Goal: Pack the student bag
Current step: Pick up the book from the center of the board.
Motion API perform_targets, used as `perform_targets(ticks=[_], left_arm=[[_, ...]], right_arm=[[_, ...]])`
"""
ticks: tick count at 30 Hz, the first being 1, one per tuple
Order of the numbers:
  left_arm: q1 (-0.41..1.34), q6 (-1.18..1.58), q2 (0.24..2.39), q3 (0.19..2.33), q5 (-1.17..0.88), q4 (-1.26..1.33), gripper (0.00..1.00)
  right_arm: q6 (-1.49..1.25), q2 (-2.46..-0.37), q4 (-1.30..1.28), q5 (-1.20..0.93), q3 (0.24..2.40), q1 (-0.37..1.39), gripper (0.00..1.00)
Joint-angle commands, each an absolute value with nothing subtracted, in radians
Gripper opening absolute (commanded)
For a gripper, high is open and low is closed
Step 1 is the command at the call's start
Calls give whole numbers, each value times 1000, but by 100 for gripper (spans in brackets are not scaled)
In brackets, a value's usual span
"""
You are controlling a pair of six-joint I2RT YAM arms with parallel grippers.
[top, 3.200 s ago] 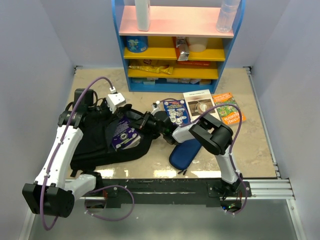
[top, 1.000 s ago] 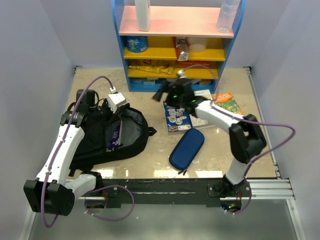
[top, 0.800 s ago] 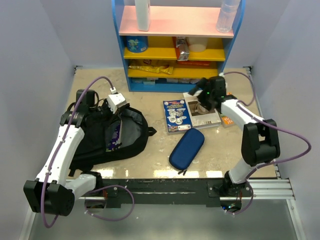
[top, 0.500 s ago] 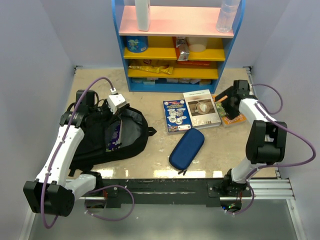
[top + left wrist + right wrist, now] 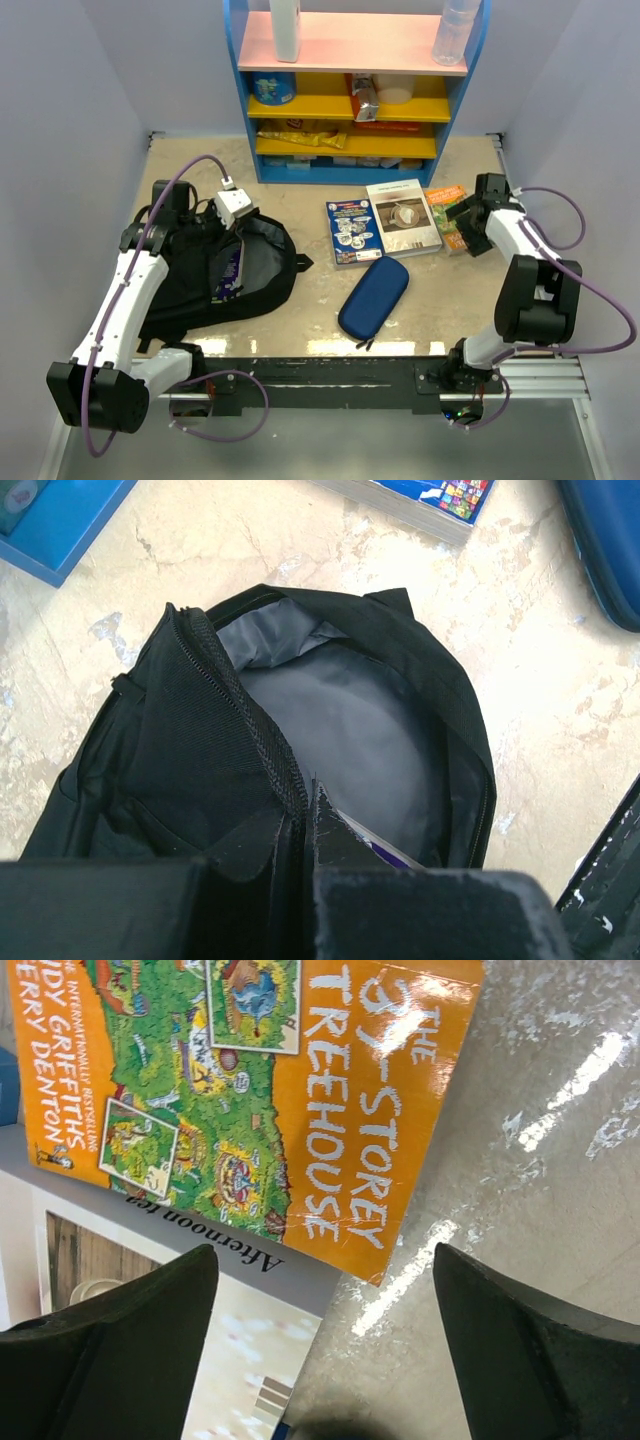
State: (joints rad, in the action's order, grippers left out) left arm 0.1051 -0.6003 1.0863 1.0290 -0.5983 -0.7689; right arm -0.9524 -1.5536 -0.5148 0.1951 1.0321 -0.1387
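The orange book's title edge (image 5: pixel 457 248) (image 5: pixel 409 1180) is below my open fingers, and the bare tabletop beside that edge leaves room for one finger. I should move my right gripper down onto that edge.
The student bag (image 5: pixel 200 285) lies at the left, its main compartment gaping open (image 5: pixel 370 730). My left gripper (image 5: pixel 236 228) is shut on the bag's zipper edge (image 5: pixel 270 770) and holds the flap up. A purple book (image 5: pixel 228 272) sits inside the bag, only its corner (image 5: pixel 395 855) showing. My right gripper (image 5: pixel 468 222) hovers open at the far right, just above the lower corner of an orange book (image 5: pixel 450 212). In the right wrist view that orange book (image 5: pixel 260 1090) partly overlaps a pale book (image 5: pixel 170 1350), with the left finger over the pale book and the right finger over bare table.
A blue book (image 5: pixel 350 230) and the pale book (image 5: pixel 403 216) lie mid-table. A dark-blue pencil case (image 5: pixel 374 297) rests in front of them. A blue shelf unit (image 5: pixel 355 90) full of items stands at the back. Walls close in both sides.
My right arm swung from the blue book at mid-table out to the right, ending over the orange book. Left arm and bag have not moved.
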Motion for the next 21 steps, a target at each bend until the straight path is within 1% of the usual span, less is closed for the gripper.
perform_targets(ticks=[1,7,11,21], left_arm=[[110,-627,1068,1066,-655,-752,0],[112,-623,1072,1078,-661,-750,0],[110,-618,1077,1081,-669,-747,0],[110,-621,1075,1081,-666,-750,0]], right_arm=[[-1006,-1572,-503,271,1014,-146,90],[-1015,-1618,-489,325,1037,-149,89],[-1032,-1608,-457,380,1032,-149,88],[-1051,-1735,-402,359,1075,-149,83]])
